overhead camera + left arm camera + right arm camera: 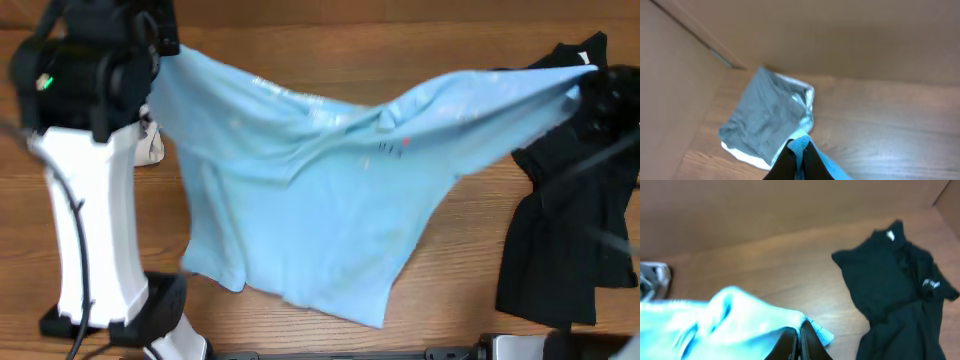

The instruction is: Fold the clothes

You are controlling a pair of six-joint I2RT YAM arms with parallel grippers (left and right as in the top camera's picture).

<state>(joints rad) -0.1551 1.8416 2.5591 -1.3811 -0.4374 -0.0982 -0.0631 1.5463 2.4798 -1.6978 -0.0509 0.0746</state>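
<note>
The tabletop is bare outward of the shirt that my left gripper holds up. I should next lower the shirt's raised corner outward toward it and let go of that corner.
The light blue T-shirt [310,210] hangs stretched between my two grippers, sagging in the middle, its lower half draped toward the table's front. My left gripper [170,48] holds its far-left corner; in the left wrist view the gripper [800,150] is shut on a pinch of blue fabric [801,144]. My right gripper [590,78] holds the far-right corner; in the right wrist view the gripper [799,332] is shut on the shirt's ribbed edge [817,332]. Small red and dark marks [395,146] show near the shirt's middle.
A black shirt [560,250] lies crumpled at the right, also seen under the right wrist camera [895,285]. A grey and cream piece [767,120] lies at the far left, mostly hidden behind the left arm [90,200] from overhead. Plain tan walls [840,35] bound the table.
</note>
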